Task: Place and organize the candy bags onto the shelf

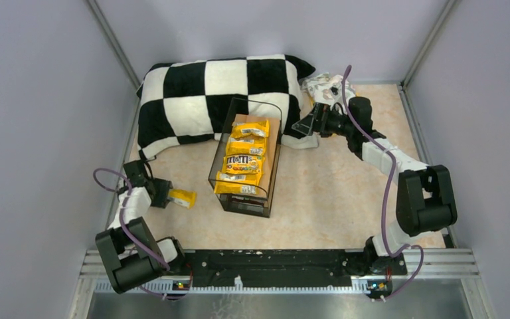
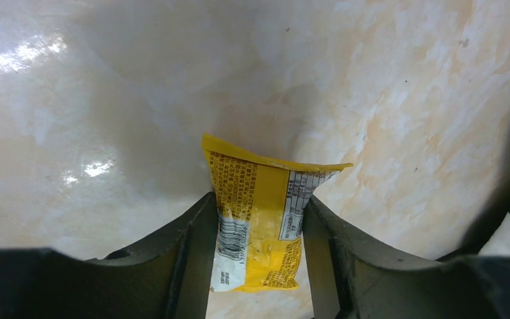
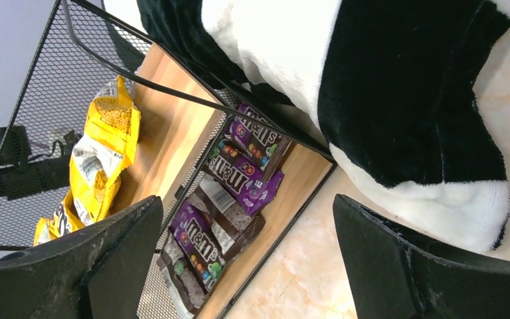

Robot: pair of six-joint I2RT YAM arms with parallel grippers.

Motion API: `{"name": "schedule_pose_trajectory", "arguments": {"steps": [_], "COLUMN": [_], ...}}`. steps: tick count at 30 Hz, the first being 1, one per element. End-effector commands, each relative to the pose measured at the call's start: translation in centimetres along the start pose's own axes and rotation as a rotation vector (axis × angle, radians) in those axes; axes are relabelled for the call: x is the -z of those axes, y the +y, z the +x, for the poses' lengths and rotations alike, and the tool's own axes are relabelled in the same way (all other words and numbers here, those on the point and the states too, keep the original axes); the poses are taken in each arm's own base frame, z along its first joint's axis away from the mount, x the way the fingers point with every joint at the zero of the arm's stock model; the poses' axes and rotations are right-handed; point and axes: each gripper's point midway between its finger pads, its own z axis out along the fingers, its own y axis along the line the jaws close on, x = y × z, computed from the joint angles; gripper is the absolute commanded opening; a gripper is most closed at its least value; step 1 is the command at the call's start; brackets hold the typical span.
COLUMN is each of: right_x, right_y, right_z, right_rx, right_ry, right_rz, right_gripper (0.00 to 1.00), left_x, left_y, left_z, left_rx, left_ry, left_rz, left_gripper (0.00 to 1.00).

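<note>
My right gripper is due to lift over the shelf (image 1: 272, 149) next and close on the held yellow bag's loose end (image 1: 190, 199), which lies to the left in the top view.
The shelf (image 1: 272, 149) stands mid-table with several yellow candy bags (image 1: 242, 164) lying in a row on its wooden top board. In the right wrist view, purple and brown candy bags (image 3: 229, 203) lie on the shelf's lower board (image 3: 299, 183). My left gripper (image 1: 172, 197) is at the left of the shelf, shut on a yellow candy bag (image 1: 184, 198), which shows between its fingers in the left wrist view (image 2: 259, 212). My right gripper (image 1: 303, 125) is open and empty, beside the shelf's far right corner, in the air, clear of the pillow.
A big black-and-white checkered pillow (image 1: 199, 100) lies behind the shelf. A white printed cloth (image 1: 322, 85) sits at the pillow's right end. Enclosure walls surround the marble-look table (image 1: 332, 193).
</note>
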Motion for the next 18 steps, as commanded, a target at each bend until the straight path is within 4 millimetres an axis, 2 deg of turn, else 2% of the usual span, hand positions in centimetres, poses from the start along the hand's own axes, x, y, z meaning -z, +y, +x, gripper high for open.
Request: {"name": "schedule_pose_trajectory", "arguments": {"steps": [1, 5, 10, 14, 18], "right_x": [0.5, 0.6, 0.9, 1.1, 1.6], "right_y": [0.5, 0.4, 0.3, 0.4, 1.3], "right_z": [-2.0, -2.1, -2.5, -2.7, -3.4], "right_rx": [0.058, 0.059, 0.063, 0.062, 0.052], "right_ry": [-0.054, -0.061, -0.075, -0.09, -0.114], "right_rz": [0.003, 0.017, 0.037, 0.046, 0.04], "right_gripper": [0.99, 0.99, 0.99, 0.99, 0.99], "left_x": [0.8, 2.3, 5.6, 9.9, 15.6], "left_y": [-1.0, -2.4, -5.6, -9.4, -13.6], "left_z": [0.3, 0.1, -0.6, -1.1, -1.4], "left_rx": [0.001, -0.004, -0.033, -0.025, -0.013], "left_ry": [0.013, 0.01, 0.006, 0.011, 0.023], "left_rz": [0.068, 0.138, 0.261, 0.424, 0.64], "left_gripper": [0.53, 0.46, 0.46, 0.45, 0.43]}}
